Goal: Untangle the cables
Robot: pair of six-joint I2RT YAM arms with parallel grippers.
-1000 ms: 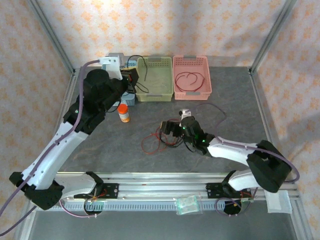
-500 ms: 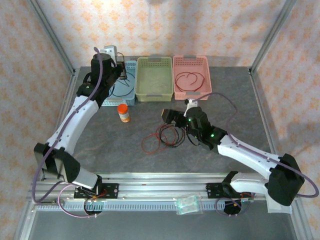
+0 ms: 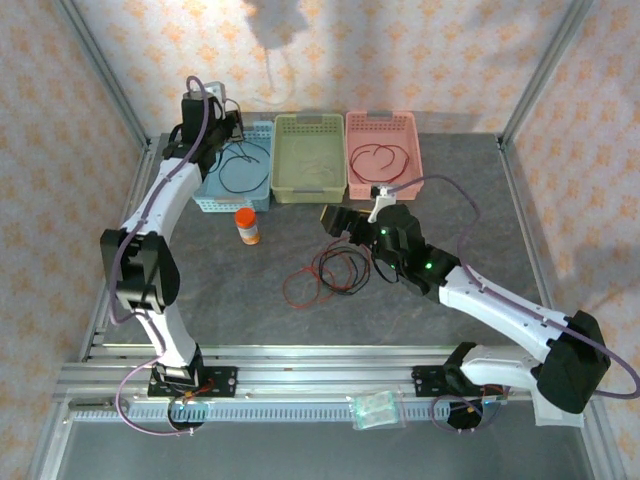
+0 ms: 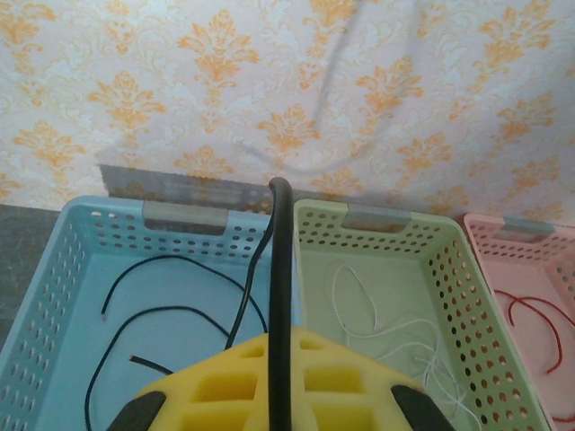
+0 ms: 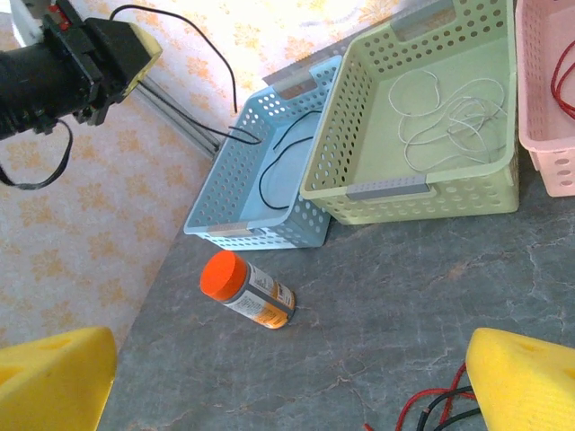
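My left gripper is above the blue basket's bottom and next needs to move down toward it and let go of the black cable, since black cable already lies there.
A tangle of dark red and black cables (image 3: 325,275) lies on the grey table; its edge shows at the bottom of the right wrist view (image 5: 431,409). My left gripper (image 3: 226,124) hangs above the back of the blue basket (image 3: 205,190), shut on a black cable (image 4: 279,260). That cable runs up between its yellow pads (image 4: 225,386) and trails down into the basket (image 5: 269,175). The left gripper (image 5: 117,49) also appears from the right wrist. My right gripper (image 3: 335,221) hovers just behind the tangle, open and holding nothing, its pads (image 5: 526,382) wide apart.
A red cable (image 3: 380,160) lies in the pink basket (image 3: 412,185). Thin white wire (image 5: 449,112) sits in the green basket (image 3: 340,190) between the other two. An orange-capped bottle (image 3: 247,225) stands in front of the blue basket.
The left arm swung back and left, carrying the black cable from over the green basket to the blue one. The right gripper opened fully and rose straight up.
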